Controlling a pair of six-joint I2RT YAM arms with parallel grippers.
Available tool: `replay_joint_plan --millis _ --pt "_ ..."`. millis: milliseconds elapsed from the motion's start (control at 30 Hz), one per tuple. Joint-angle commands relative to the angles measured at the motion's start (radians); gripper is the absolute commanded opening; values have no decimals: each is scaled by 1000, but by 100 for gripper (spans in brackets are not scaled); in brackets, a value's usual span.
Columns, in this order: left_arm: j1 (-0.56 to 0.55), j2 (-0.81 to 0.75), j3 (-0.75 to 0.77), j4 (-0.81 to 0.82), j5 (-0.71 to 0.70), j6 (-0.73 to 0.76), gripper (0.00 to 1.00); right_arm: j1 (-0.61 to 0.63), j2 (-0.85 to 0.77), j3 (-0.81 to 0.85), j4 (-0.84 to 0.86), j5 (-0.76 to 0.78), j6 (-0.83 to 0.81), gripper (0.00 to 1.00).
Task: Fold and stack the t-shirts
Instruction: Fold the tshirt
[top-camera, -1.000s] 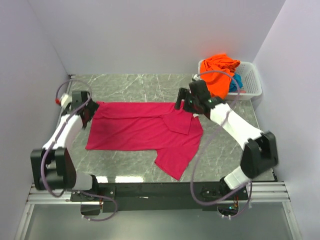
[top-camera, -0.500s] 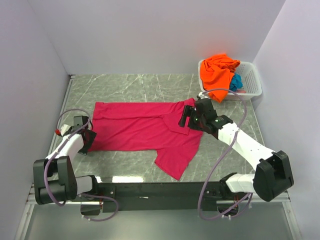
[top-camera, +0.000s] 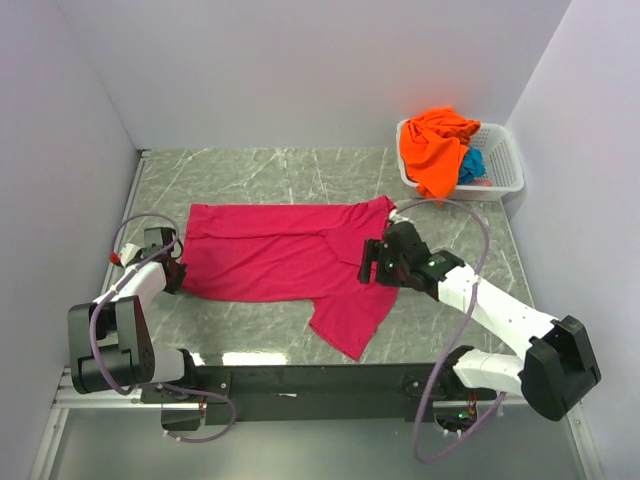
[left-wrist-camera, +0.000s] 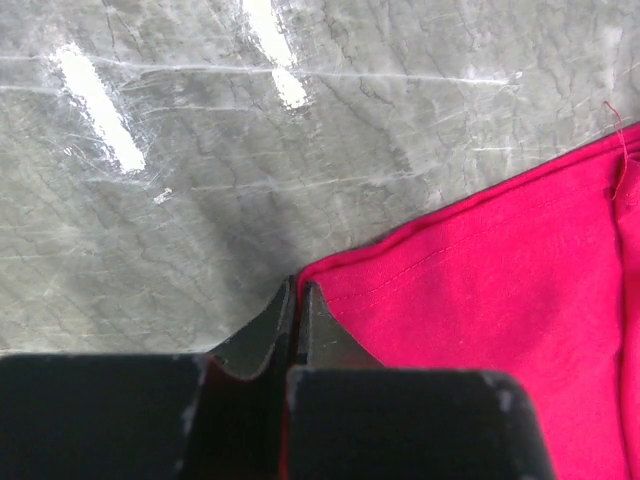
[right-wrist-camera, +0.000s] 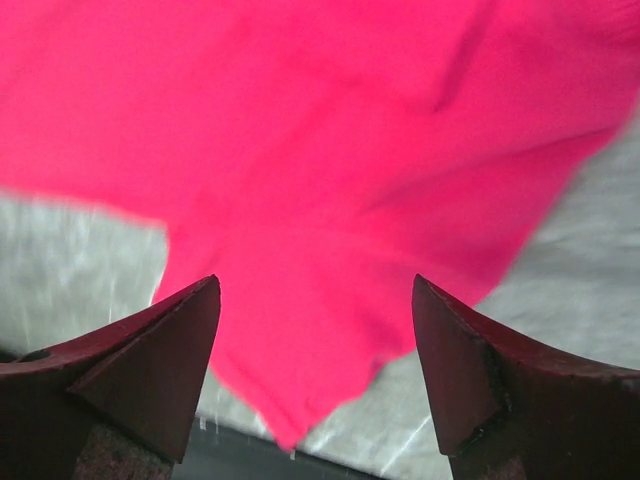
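My right gripper should next move back toward the table's near edge. Then it should go down onto the tip of the pink flap.
The magenta-pink t-shirt (top-camera: 280, 255) lies spread on the marble table, with one flap reaching toward the near edge. My left gripper (top-camera: 172, 275) is low at the shirt's near-left corner. In the left wrist view its jaws (left-wrist-camera: 298, 290) are shut on the hem corner of the pink cloth (left-wrist-camera: 500, 300). My right gripper (top-camera: 372, 262) hovers over the shirt's right side. Its fingers stand wide open above the pink flap (right-wrist-camera: 300, 150) with nothing between them (right-wrist-camera: 315, 285). The orange t-shirt (top-camera: 435, 145) and the teal-blue t-shirt (top-camera: 471, 166) sit bunched in the basket.
A white lattice basket (top-camera: 505, 165) stands at the back right corner of the table (top-camera: 260, 170). Pale walls close in the left, back and right sides. A black rail (top-camera: 300, 378) runs along the near edge by the arm bases.
My left gripper came from the shirt's far-left corner to its near-left corner and shut on the hem. My right gripper moved toward the near side, over the shirt's right flap.
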Motion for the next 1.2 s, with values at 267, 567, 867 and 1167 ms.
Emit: replay_joint_plan --millis 267,567,867,1167 --pt "0 -50 -30 -78 43 7 1 417 40 -48 -70 2 -56 77" --pt "2 -55 -13 -88 51 3 1 616 235 15 -117 97 -11 70" --pt "2 -78 1 -105 46 -8 1 628 315 31 -179 200 35 39" --pt "0 -113 18 -116 85 -14 1 590 202 90 -240 261 47 0"
